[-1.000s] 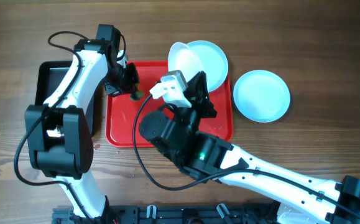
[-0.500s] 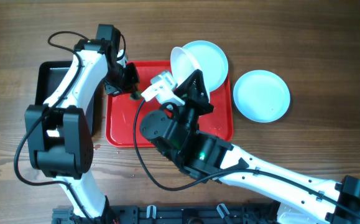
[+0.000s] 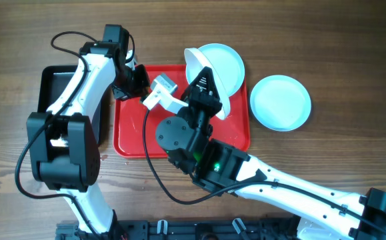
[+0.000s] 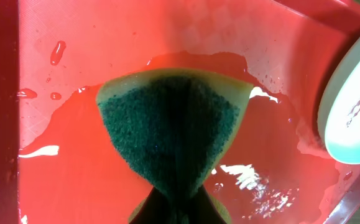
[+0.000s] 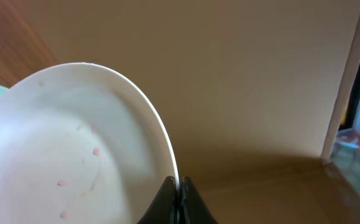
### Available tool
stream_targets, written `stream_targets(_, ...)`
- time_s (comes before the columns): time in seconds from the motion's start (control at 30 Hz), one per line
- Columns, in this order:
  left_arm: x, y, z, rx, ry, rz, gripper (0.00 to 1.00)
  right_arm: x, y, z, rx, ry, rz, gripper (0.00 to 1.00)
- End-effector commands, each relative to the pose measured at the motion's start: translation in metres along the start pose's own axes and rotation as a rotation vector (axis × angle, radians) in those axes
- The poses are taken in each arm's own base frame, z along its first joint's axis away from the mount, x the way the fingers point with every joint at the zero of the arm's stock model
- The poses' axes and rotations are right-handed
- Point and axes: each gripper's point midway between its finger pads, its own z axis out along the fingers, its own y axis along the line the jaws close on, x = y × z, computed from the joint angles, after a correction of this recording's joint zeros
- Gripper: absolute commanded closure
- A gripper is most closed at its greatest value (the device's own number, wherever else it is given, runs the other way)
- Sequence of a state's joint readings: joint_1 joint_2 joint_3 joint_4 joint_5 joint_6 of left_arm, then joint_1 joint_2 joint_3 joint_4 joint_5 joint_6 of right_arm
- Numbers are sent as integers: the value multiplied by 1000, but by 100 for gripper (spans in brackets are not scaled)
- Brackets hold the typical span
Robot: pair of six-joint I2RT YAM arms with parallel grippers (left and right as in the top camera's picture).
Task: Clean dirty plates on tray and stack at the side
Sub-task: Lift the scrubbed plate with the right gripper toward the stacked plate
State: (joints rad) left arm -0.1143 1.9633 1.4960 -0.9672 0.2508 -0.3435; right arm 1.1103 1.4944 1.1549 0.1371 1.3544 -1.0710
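Note:
Next, my right gripper brings its plate toward the right in the overhead view, then down onto the third plate (image 3: pixel 280 103) beside the tray, and then releases it.
The red tray (image 3: pixel 133 137) lies mid-table. My right gripper (image 3: pixel 206 90) is shut on the rim of one plate (image 3: pixel 194 61) and holds it tilted nearly on edge above the tray. The right wrist view shows this plate (image 5: pixel 74 149) with faint red specks, its rim pinched between the fingers (image 5: pixel 178 186). A second plate (image 3: pixel 231 63) lies at the tray's far right corner. A third plate (image 3: pixel 281 102) lies on the table to the right of the tray. My left gripper (image 3: pixel 134 81) is shut on a green and yellow sponge (image 4: pixel 170 134) over the wet tray floor (image 4: pixel 61 168).
A smaller black tray (image 3: pixel 49 87) stands left of the red tray. Water pools and droplets lie on the red tray around the sponge. The edge of a plate (image 4: pixel 350 106) shows at the right of the left wrist view.
My right gripper has turned and raised the held plate from tilted to nearly on edge, and its wrist has swung left. The left arm has stayed almost still.

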Motion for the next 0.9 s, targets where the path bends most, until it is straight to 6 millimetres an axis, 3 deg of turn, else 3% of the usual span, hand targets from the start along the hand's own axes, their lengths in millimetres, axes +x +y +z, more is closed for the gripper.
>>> stream_targets(0.0, -1, 0, -5, -2, -18, -7, 96, -1, -13, -2, 14, 6, 7, 96)
stream_targets(0.17, -1, 0, -5, -2, -18, -7, 96, 0, -13, -3, 13, 6, 49, 96)
stream_targets(0.27, -1, 0, -5, -2, -18, -7, 96, 4, 1, -2, -11, 6, 201, 96)
stream_targets(0.37, -1, 0, -5, -2, -18, -7, 96, 14, 42, -5, -130, -8, 253, 96)
stream_targets(0.47, -1, 0, -5, -2, -17, -7, 96, 27, 99, -18, -408, 21, 392, 96)
stream_targets(0.57, -1, 0, -5, -2, -17, -7, 96, 28, 118, -26, -561, 74, 585, 96)
stream_targets(0.63, -1, 0, -5, -2, -17, -7, 96, 21, 113, -30, -697, 85, 774, 96)
stream_targets(0.77, 0, 1, -5, -4, -14, -8, 96, 25, 87, -21, -852, 95, 972, 96)
stream_targets(0.87, 0, 1, -5, -4, -13, -8, 96, 58, 64, 4, -921, 165, 1106, 95)
